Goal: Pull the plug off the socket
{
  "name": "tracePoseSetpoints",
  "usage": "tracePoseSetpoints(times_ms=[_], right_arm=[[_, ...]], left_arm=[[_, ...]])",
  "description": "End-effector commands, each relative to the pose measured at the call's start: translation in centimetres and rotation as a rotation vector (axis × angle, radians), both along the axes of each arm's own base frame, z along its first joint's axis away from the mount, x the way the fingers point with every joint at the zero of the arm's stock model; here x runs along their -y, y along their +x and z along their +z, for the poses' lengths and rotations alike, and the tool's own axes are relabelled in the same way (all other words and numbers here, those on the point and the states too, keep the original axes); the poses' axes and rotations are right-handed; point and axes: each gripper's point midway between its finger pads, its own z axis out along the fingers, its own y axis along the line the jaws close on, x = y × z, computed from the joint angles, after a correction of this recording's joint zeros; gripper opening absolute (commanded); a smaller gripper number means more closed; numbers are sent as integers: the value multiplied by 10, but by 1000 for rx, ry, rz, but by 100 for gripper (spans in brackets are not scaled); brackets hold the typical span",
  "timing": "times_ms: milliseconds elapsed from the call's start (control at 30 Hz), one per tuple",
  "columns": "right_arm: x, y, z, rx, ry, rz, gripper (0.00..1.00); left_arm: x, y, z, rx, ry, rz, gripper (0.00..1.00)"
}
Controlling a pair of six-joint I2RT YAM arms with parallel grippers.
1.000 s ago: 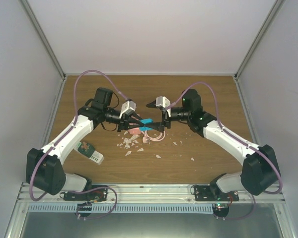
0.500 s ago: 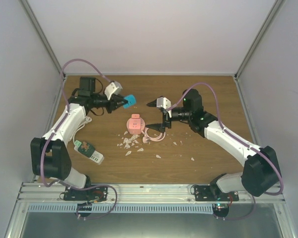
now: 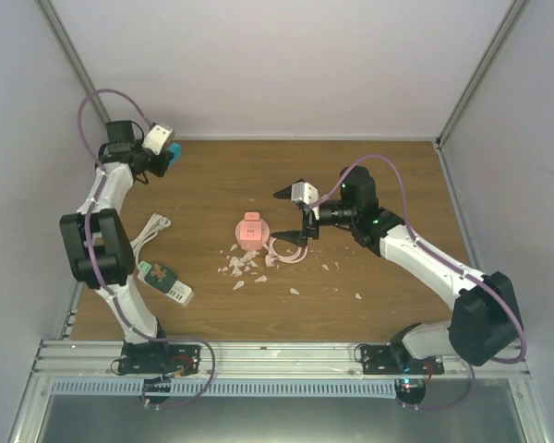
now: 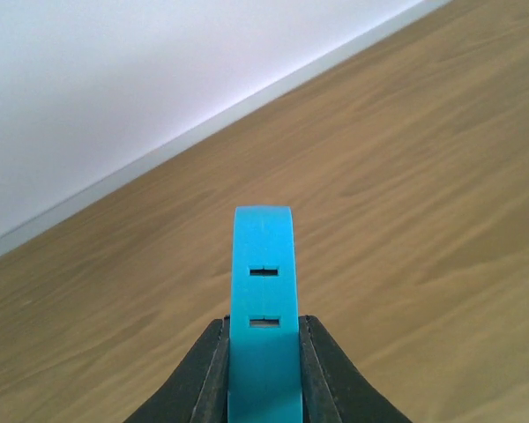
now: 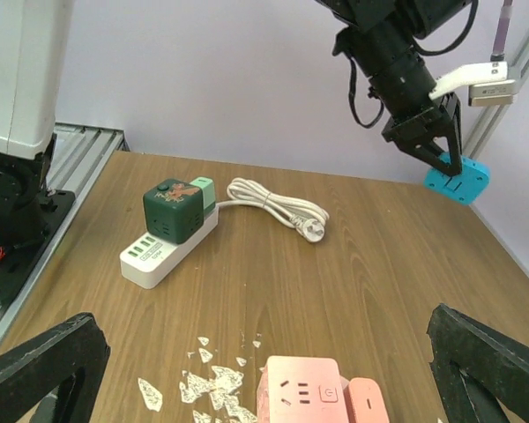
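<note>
My left gripper moves down toward the bare wood by the table's far corner next, because the blue plug (image 3: 171, 153), clear of the pink socket, still hangs above the table.
The blue plug (image 3: 171, 153) is clamped between my left gripper's (image 3: 164, 155) jaws, lifted near the table's far left corner. It shows at the lower middle of the left wrist view (image 4: 264, 282), two slots facing the camera, and in the right wrist view (image 5: 457, 179). The pink socket (image 3: 250, 228) lies at the table's middle with nothing plugged in, its pink cable (image 3: 286, 251) coiled to its right. My right gripper (image 3: 287, 218) is open wide just right of the socket, whose face shows low between the fingers (image 5: 44, 370) in the right wrist view (image 5: 304, 388).
A white power strip with a dark green cube adapter (image 3: 166, 280) lies at the left front, also in the right wrist view (image 5: 172, 231). Its white cord (image 3: 148, 231) is bundled behind it. Several pale paper scraps (image 3: 242, 268) lie in front of the pink socket.
My left arm has carried the blue plug away from above the pink socket and swung it back and left to the far corner. The right gripper has stayed open by the socket.
</note>
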Motion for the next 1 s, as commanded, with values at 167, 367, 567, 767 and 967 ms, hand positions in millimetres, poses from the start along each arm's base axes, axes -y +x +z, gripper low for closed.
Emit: tracePoseSetpoints(times_ms=[167, 367, 567, 767, 967], right_arm=[[3, 3, -11, 13, -25, -12, 100], [2, 4, -16, 2, -33, -8, 99], [2, 4, -20, 3, -41, -5, 100], [1, 5, -25, -7, -48, 1, 100], [1, 6, -29, -15, -57, -1, 100]], left_arm=[[-81, 66, -10, 94, 259, 219, 0], [-108, 92, -34, 98, 375, 287, 0], [-131, 107, -57, 82, 467, 333, 0], [-147, 115, -78, 81, 559, 368, 2], [-153, 116, -107, 48, 594, 374, 4]])
